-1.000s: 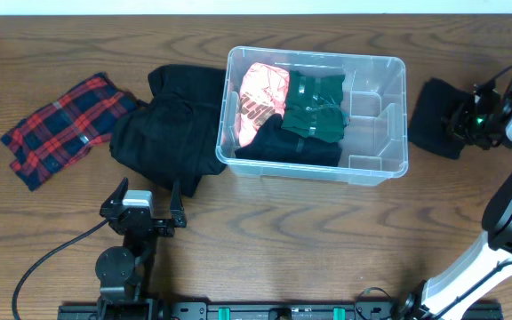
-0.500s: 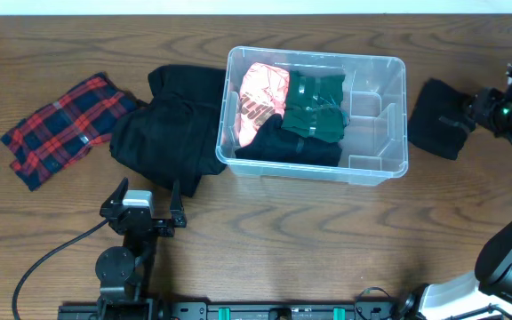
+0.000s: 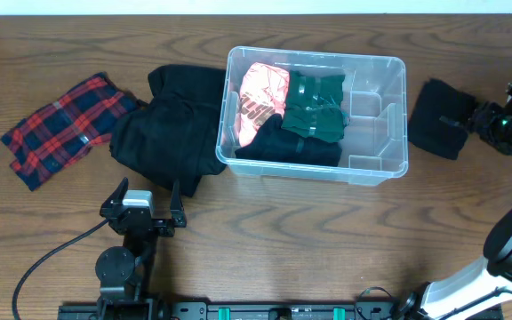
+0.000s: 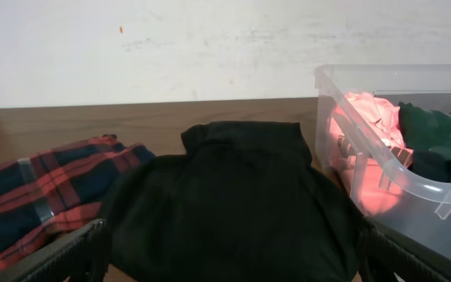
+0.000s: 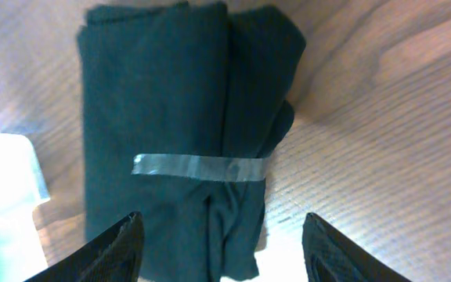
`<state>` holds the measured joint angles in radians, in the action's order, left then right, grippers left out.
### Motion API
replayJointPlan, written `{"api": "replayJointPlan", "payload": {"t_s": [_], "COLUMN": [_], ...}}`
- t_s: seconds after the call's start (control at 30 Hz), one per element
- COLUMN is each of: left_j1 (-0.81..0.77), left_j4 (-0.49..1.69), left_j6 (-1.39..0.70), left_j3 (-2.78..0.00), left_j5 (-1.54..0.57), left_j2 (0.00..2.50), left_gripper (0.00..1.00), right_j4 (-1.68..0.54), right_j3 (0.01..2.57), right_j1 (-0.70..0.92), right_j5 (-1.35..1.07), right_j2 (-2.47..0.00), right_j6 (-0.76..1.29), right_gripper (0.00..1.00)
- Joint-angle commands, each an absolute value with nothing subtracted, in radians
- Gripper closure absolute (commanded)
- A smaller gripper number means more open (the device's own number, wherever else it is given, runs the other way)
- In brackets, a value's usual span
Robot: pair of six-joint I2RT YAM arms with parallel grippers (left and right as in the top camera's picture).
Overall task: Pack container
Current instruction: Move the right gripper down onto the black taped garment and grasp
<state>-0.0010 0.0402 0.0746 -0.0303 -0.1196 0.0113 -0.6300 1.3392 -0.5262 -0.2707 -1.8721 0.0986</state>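
Observation:
Next, the right gripper lowers and eases to the left in the overhead view onto the bundle's taped fold (image 3: pixel 456 123) (image 5: pixel 235 170), since it lies below my open fingers.
The clear container (image 3: pixel 315 56) stands mid-table and holds a pink garment (image 3: pixel 261 96), a green one (image 3: pixel 316 105) and a black one (image 3: pixel 287 148). To its right a dark folded bundle (image 3: pixel 437 117) lies on the table; a strip of tape crosses this bundle (image 5: pixel 171 102). My right gripper (image 3: pixel 487 121) is at the bundle's right end, and the right gripper (image 5: pixel 221 254) is open, its fingertips (image 5: pixel 112 251) either side of the bundle's near end. My left gripper (image 3: pixel 145 193) stands wide open and empty near the front edge, and the left gripper (image 4: pixel 229 270) faces a black garment (image 4: pixel 233 188).
A large black garment (image 3: pixel 163 129) lies against the container's left wall. Farther left is a red and blue plaid cloth (image 3: pixel 60 129). The container's rim (image 4: pixel 382 168) shows at the right of the left wrist view. A cable runs from the left gripper.
My right gripper has opened, let go of the dark bundle and drawn back a little to the right. The bundle stays on the table. The left arm has not moved.

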Motion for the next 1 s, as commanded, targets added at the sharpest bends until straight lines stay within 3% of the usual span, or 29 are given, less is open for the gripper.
{"api": "replayJointPlan", "payload": {"t_s": [0.0,0.37,0.43,0.53,0.67,0.97], "left_j1": [0.002,0.002,0.002,0.002,0.002,0.002], "left_j4": [0.058,0.058,0.058,0.058,0.058,0.058], "left_j6": [0.066,0.066,0.066,0.065,0.065,0.066], "left_j3": [-0.004,-0.004,-0.004,-0.004,-0.004,-0.004], "left_j5": [-0.122,-0.122,-0.122,-0.122,-0.122,-0.122], "left_j2": [0.011,0.011,0.011,0.011,0.011,0.011], "left_gripper": [0.02,0.02,0.02,0.02,0.02,0.02], "right_j4": [-0.617,-0.595,-0.595,-0.595,-0.597,-0.645], "right_j3": [1.330,1.330,1.330,1.330,1.331,1.367], "right_j1": [-0.529,-0.529,-0.529,-0.529,-0.530,-0.530], "right_j5": [-0.290,-0.402,-0.414,-0.416,-0.418,-0.427], "right_j2": [-1.919,-2.067,-2.082,-2.084,-2.083,-2.004], "right_j6": [0.089,0.070,0.070,0.060,0.051,0.043], "right_gripper": [0.37,0.36,0.42,0.66,0.86,0.96]}}
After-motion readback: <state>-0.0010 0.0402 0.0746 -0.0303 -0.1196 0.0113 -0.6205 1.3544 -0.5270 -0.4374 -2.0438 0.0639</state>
